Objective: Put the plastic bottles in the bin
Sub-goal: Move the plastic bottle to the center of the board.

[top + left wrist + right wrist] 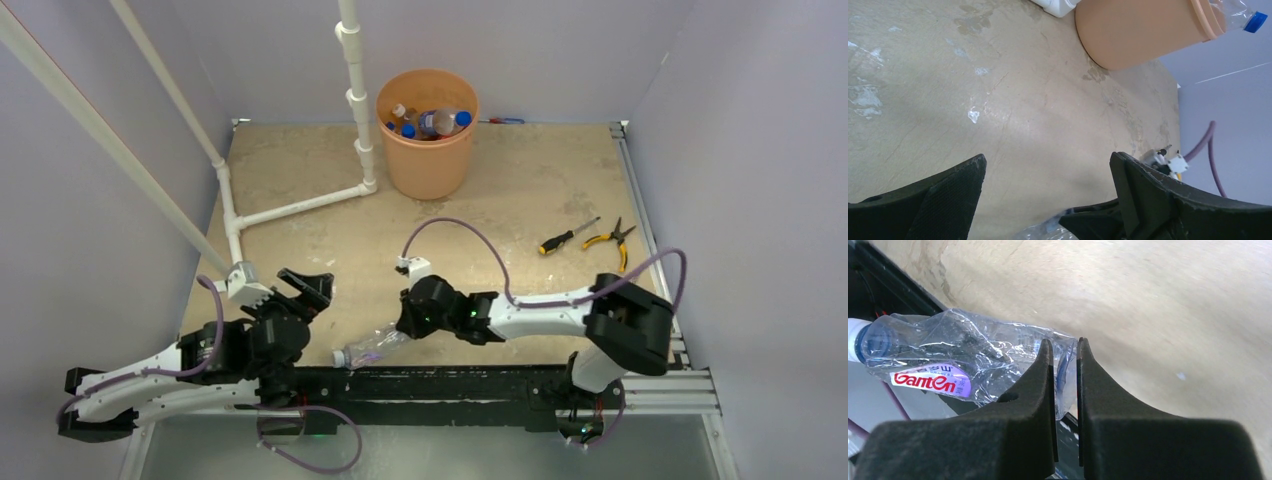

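Note:
The bottle in my right gripper goes toward the right in the top view next, turning, and onto bare tabletop for release, as its cap overhangs the black bar.
A crushed clear plastic bottle (372, 346) (948, 355) with a white cap and a white label in red letters lies at the table's near edge, partly over the black rail. My right gripper (405, 325) (1064, 347) is shut on its flattened bottom end, the jaws nearly together with the thin plastic between them. The orange bin (430, 165) (1138, 35) stands at the far middle with several plastic bottles (430, 122) inside; one blue-capped bottle (1248, 17) pokes over its rim. My left gripper (310, 285) (1048, 165) hangs open and holds nothing, left of the crushed bottle (1043, 232).
A white pipe frame (300, 205) runs from the left wall to a post beside the bin. A yellow-handled screwdriver (565, 238) and pliers (610, 240) lie at the right. A black rail (450, 385) edges the near side. Grey walls close in left, right and behind.

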Controlling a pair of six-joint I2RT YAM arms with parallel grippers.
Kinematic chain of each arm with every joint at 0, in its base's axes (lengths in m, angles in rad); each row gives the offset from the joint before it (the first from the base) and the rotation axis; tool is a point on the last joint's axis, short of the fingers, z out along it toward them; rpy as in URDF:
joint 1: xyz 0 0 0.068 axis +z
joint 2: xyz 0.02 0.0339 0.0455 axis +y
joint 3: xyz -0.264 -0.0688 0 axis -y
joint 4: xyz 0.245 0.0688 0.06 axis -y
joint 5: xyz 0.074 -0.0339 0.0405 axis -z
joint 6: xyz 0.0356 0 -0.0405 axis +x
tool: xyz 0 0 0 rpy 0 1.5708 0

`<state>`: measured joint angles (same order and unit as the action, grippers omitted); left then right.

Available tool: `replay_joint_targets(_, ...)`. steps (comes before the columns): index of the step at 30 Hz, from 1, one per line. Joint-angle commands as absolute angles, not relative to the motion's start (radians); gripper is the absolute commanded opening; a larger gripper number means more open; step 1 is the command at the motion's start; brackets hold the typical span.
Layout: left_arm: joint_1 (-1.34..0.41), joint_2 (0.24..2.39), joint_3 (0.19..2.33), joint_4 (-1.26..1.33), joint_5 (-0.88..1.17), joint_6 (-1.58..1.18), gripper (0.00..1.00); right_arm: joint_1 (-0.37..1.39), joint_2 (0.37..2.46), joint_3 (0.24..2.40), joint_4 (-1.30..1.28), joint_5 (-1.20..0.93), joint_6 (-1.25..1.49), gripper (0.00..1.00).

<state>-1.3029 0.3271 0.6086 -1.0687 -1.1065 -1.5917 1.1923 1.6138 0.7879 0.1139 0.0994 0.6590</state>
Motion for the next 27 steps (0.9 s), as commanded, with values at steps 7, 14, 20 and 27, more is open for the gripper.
replay_joint_targets(7, -1.304, 0.382, 0.575, -0.903, -1.141, -1.476, 0.94, 1.150, 1.318, 0.624, -0.036, 0.446, 1.031, 0.00)
replay_joint_targets(14, -1.304, 0.374, 0.465, -0.597, -1.077, -1.218, 0.99, 1.083, 1.197, 0.525, -0.050, 0.468, 1.283, 0.00)
replay_joint_targets(20, -1.304, 0.365, 0.360, -0.387, -1.035, -1.151, 0.99, 1.083, 1.240, 0.542, -0.292, 0.502, 1.574, 0.00)
replay_joint_targets(27, -1.304, 0.454, 0.353, -0.306, -1.023, -1.138, 0.99, 1.083, 1.375, 0.599, -0.400, 0.508, 1.680, 0.00)
